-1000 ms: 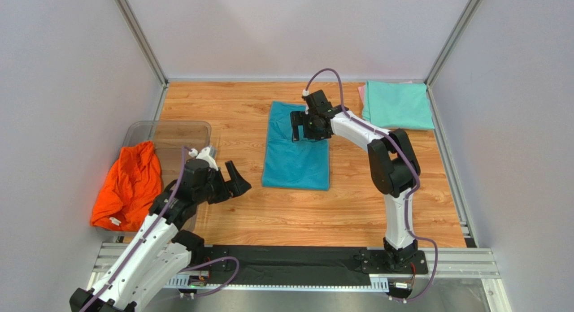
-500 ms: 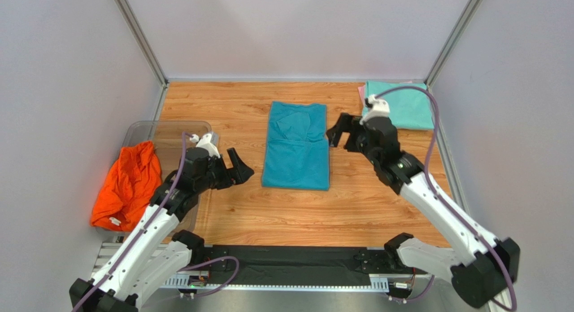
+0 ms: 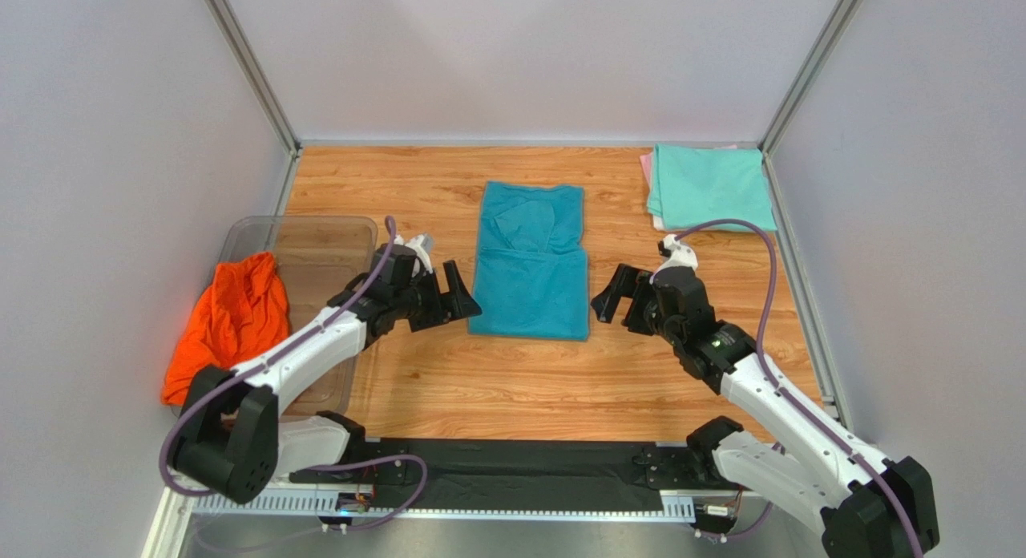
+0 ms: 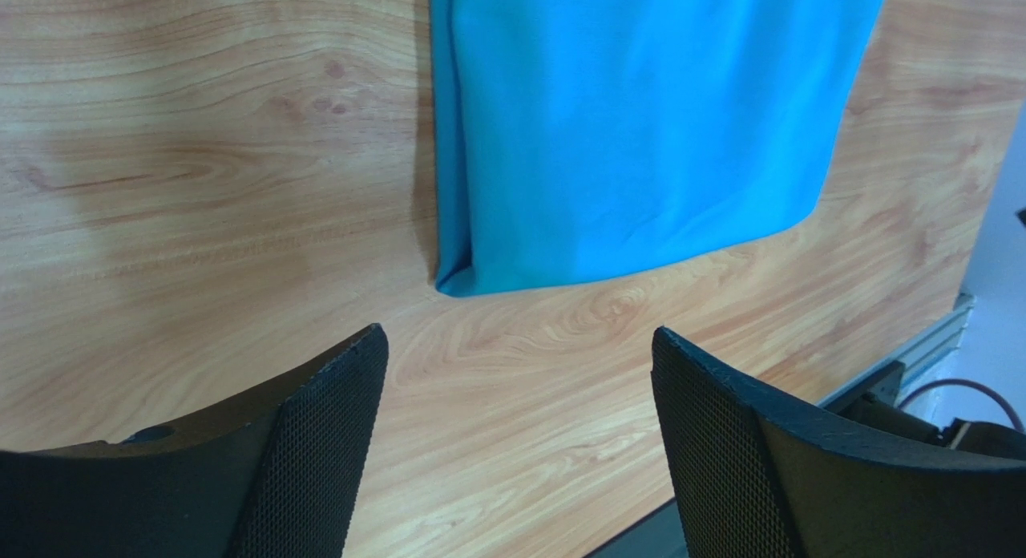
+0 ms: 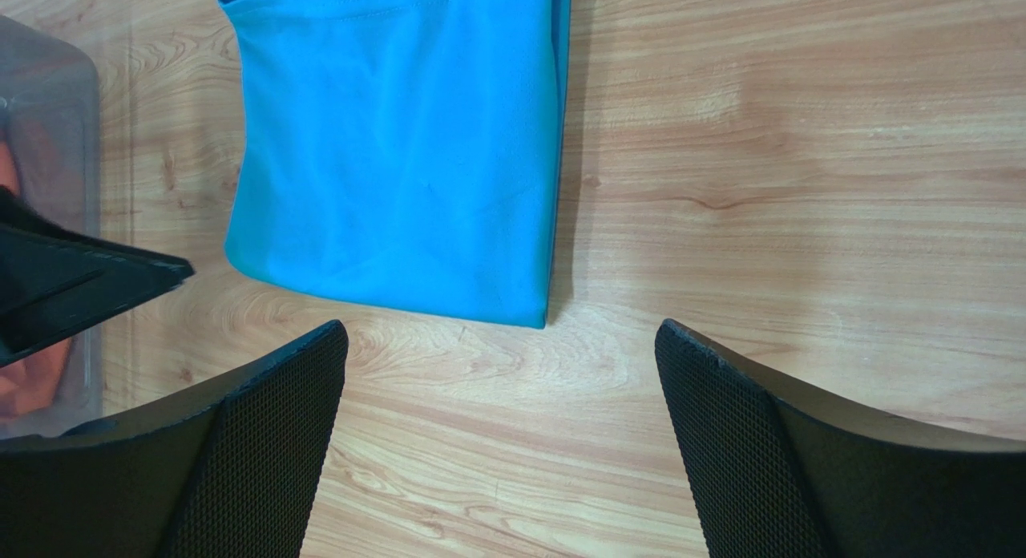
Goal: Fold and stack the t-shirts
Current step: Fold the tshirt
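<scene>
The near corner of the teal-blue strip [image 3: 475, 328] [image 4: 460, 277] on the tub side is flat below my fingers. My left gripper will go down onto it next.
A teal-blue t-shirt [image 3: 531, 261] lies folded into a long strip in the middle of the table. It also shows in the left wrist view [image 4: 638, 125] and the right wrist view [image 5: 397, 149]. My left gripper [image 3: 452, 300] is open and empty just left of the strip's near left corner. My right gripper [image 3: 612, 300] is open and empty just right of its near right corner. A mint green t-shirt [image 3: 711, 188] lies folded at the back right on a pale pink one [image 3: 647, 171], of which only an edge shows. A crumpled orange t-shirt [image 3: 229, 327] lies in the tub.
A clear plastic tub [image 3: 316, 239] stands at the left, beside the left arm. Grey walls close the table on three sides. A black rail [image 3: 506, 468] with both arm bases runs along the near edge.
My right gripper left the far end of the teal shirt and swung back to its near right corner. My left gripper moved right toward the near left corner.
</scene>
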Robot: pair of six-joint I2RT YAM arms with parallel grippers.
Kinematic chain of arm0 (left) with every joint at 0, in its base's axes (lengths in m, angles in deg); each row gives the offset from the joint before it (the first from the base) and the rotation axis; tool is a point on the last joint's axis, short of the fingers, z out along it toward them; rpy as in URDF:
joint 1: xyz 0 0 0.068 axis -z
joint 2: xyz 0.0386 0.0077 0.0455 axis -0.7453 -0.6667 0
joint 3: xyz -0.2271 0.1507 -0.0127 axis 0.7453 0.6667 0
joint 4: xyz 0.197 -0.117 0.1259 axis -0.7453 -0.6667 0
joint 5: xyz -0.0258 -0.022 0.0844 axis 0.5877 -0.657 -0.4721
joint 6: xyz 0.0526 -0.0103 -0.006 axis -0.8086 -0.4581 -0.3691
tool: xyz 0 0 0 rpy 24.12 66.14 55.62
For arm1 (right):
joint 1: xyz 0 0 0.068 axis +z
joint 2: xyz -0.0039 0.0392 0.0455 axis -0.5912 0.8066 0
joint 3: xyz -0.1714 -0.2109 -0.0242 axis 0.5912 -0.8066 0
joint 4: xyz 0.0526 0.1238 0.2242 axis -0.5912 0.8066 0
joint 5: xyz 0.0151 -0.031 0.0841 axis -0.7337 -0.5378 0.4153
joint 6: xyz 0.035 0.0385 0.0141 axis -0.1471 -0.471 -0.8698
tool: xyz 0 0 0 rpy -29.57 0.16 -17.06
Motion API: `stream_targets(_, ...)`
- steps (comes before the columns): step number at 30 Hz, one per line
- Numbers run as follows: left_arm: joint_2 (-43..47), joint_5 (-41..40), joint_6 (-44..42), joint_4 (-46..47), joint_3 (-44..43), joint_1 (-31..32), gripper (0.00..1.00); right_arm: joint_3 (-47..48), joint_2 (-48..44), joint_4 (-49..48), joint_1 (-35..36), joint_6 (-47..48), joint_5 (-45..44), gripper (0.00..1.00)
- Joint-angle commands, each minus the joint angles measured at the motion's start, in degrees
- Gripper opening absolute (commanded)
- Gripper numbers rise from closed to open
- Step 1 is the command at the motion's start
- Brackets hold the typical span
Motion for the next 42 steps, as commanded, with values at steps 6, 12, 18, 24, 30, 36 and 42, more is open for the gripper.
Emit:
stream_targets(6,-10.0,0.9,-2.1,4.8,-3.1,-0.3,0.69,-0.3,0.7,0.9,0.2,-2.3,1.6,1.0)
stream_targets(12,-14.1,1.6,-1.9,5.7,-3.2,-0.3,0.61,-0.9,1.3,1.2,0.2,-2.7,1.5,1.0)
stream_targets(18,-15.8,3.5,-2.6,5.3,-3.8,-0.3,0.36,-1.2,1.9,1.3,0.2,-3.0,1.2,1.0)
stream_targets(24,-14.8,2.9,-2.4,5.0,-1.9,-0.3,0.36,-1.3,3.1,1.2,0.2,-3.1,1.0,1.0)
stream_targets(30,-16.2,3.2,-2.0,6.5,0.4,0.0,0.23,-0.8,6.2,0.0,0.1,-2.9,3.0,0.99)
stream_targets(36,-16.9,2.8,-2.1,7.1,1.6,0.2,0.0,0.6,13.1,-0.6,0.2,-3.0,3.9,0.92)
stream_targets(42,-14.8,1.9,-2.0,6.5,2.7,0.2,0.0,3.3,21.8,-3.1,0.1,-0.5,8.4,0.7)
